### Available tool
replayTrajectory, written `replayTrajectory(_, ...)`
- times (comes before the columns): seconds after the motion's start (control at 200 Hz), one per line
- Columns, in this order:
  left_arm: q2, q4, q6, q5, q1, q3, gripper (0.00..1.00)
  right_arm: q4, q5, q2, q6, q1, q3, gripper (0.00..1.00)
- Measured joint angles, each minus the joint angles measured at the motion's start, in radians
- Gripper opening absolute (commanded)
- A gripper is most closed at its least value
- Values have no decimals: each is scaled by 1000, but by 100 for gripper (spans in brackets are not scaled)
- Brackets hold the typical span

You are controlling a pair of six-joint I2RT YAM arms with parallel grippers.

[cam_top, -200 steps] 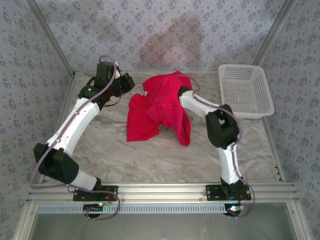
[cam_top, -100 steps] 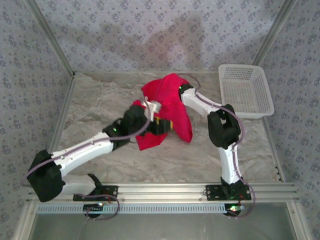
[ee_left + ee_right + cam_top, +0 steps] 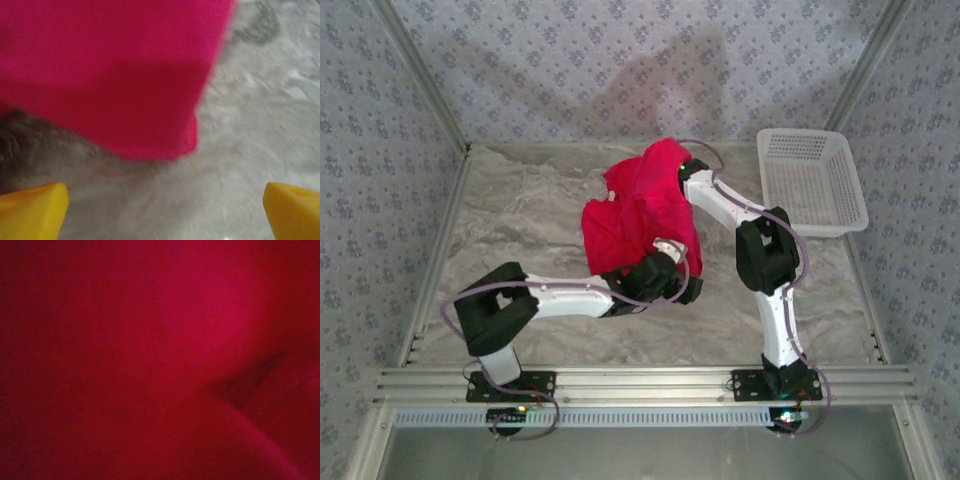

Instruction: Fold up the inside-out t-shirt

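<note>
I need to move my left gripper away from my base to the shirt's hanging lower corner before I close on the fold.
The inside-out t-shirt (image 3: 640,215) is bright red and hangs bunched from the end of my right arm, lifted off the table. My right gripper is buried under the cloth, and red fabric (image 3: 150,340) covers its wrist view. My left gripper (image 3: 688,290) sits low at the shirt's bottom right hem. In the left wrist view its yellow fingertips (image 3: 35,210) stand far apart, so the left gripper (image 3: 165,202) is open with nothing between them. A corner of the shirt (image 3: 110,75) hangs just beyond them above the marbled table.
A white plastic basket (image 3: 812,180) stands at the back right, close to the right arm's elbow (image 3: 762,250). The left arm lies low across the front middle of the table (image 3: 520,220). Patterned walls enclose the back and both sides.
My left arm swung from the back left down across to the shirt's lower right hem, and its gripper went from shut to open. The shirt's left side barely shifted, and the shirt still hangs from the right arm alone.
</note>
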State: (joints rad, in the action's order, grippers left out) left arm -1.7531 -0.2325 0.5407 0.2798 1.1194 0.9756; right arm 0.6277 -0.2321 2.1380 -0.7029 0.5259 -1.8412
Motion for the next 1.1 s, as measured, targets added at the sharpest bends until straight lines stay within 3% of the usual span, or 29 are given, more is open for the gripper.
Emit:
replayTrajectory(0.12,-59,-16,29,70,0,79,100,4,5,0,0,0,0,0)
replayTrajectory(0.18,-97,-32,41,89,0,118,92,6,10,0,2,0,0,0)
replayTrajectory(0.22,-117,-45,50,99,0,135,77,9,15,0,4,0,0,0)
replayTrajectory(0.325,-136,-42,77,109,-2,142,17,13,14,0,5,-3,3,0)
replayTrajectory(0.37,-136,-25,87,111,-3,142,0,13,14,0,5,-8,5,0)
replayTrajectory(0.535,-100,114,113,110,-7,158,0,13,16,0,20,-36,22,0)
replayTrajectory(0.68,68,315,84,113,-13,186,0,20,27,6,65,-63,39,0)
replayTrajectory(0.785,205,402,43,89,-68,248,0,29,35,5,110,-68,92,0)
replayTrajectory(0.929,332,440,19,-8,-316,295,0,55,48,-31,171,-51,245,0)
replayTrajectory(1.009,322,466,18,-57,-465,300,0,80,48,-83,200,-40,325,0)
replayTrajectory(1.099,255,505,15,-116,-562,318,0,103,24,-175,229,-34,392,0)
